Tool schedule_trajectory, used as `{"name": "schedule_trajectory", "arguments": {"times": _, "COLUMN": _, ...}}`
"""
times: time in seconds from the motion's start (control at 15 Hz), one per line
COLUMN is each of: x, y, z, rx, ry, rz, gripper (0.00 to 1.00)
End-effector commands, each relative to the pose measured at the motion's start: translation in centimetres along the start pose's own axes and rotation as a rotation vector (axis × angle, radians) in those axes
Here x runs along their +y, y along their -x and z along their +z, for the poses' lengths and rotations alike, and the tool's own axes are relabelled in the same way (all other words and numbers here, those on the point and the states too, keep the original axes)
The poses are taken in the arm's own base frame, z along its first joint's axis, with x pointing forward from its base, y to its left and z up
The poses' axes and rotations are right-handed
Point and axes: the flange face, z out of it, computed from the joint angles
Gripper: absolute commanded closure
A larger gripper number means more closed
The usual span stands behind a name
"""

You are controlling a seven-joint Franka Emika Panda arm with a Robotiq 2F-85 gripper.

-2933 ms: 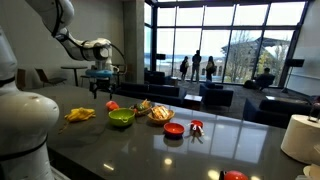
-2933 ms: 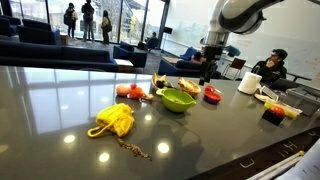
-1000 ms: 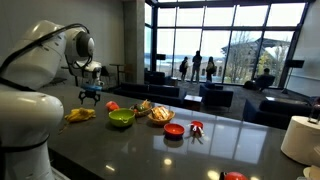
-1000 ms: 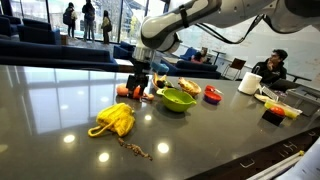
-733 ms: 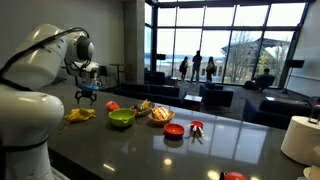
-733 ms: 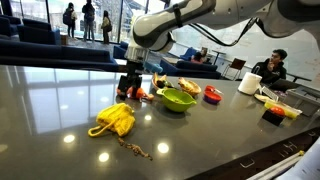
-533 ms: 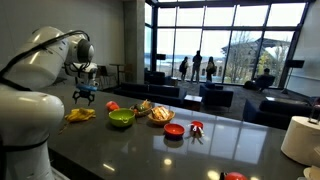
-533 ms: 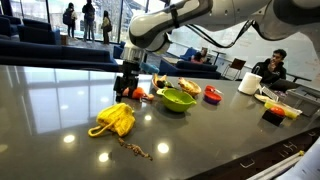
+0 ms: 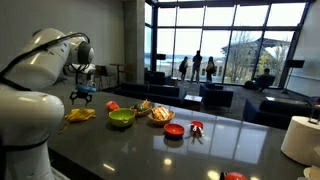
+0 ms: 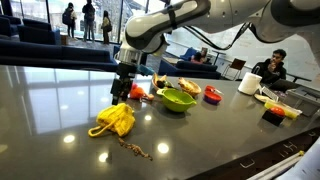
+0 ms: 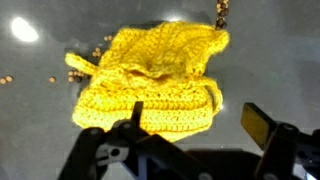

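I will lower my gripper toward the string of beads next, onto the pouch's folds, because most of the pouch (image 9: 80, 114) lies that way, past the ends of my fingers.
My gripper (image 9: 81, 97) hangs open above a yellow crocheted pouch (image 9: 80, 114) on the dark table (image 10: 60, 100). In an exterior view the gripper (image 10: 121, 95) is just above and behind the pouch (image 10: 113, 121). In the wrist view the pouch (image 11: 150, 85) fills the middle, and my open gripper (image 11: 195, 122) has its fingers on either side of the pouch's near edge. The jaws hold nothing.
A green bowl (image 10: 177, 100), a red tomato-like object (image 10: 137, 92), a red dish (image 10: 213, 95), a plate of food (image 10: 186, 86) and a white paper towel roll (image 10: 247, 83) stand beyond. A string of brown beads (image 10: 135, 148) lies near the pouch. A seated person (image 10: 272, 70) is at the far side.
My arm has swung across the table from above the bowls toward the yellow pouch and lowered over it. The gripper has stayed open and the objects have not moved.
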Motion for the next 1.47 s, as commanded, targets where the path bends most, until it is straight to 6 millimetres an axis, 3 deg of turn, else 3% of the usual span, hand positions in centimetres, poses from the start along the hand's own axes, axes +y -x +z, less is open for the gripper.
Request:
{"name": "schedule_trajectory", "arguments": {"times": 0.0, "x": 0.4, "y": 0.3, "z": 0.2, "rx": 0.026, "ry": -0.031, "rz": -0.070, "gripper": 0.00}}
{"name": "schedule_trajectory", "arguments": {"times": 0.93, "x": 4.5, "y": 2.2, "z": 4.6, "rx": 0.036, "ry": -0.123, "rz": -0.159, "gripper": 0.00}}
{"name": "schedule_trajectory", "arguments": {"times": 1.0, "x": 4.5, "y": 2.2, "z": 4.9, "rx": 0.036, "ry": -0.135, "rz": -0.163, "gripper": 0.04}}
{"name": "schedule_trajectory", "arguments": {"times": 1.07, "x": 4.6, "y": 2.3, "z": 5.2, "rx": 0.038, "ry": -0.139, "rz": -0.169, "gripper": 0.01}}
{"name": "schedule_trajectory", "arguments": {"times": 1.13, "x": 4.6, "y": 2.2, "z": 5.5, "rx": 0.039, "ry": -0.148, "rz": -0.173, "gripper": 0.07}}
{"name": "schedule_trajectory", "arguments": {"times": 1.2, "x": 4.6, "y": 2.2, "z": 5.7, "rx": 0.039, "ry": -0.153, "rz": -0.182, "gripper": 0.02}}
{"name": "schedule_trajectory", "arguments": {"times": 1.4, "x": 4.2, "y": 2.0, "z": 6.2, "rx": 0.037, "ry": -0.161, "rz": -0.219, "gripper": 0.00}}
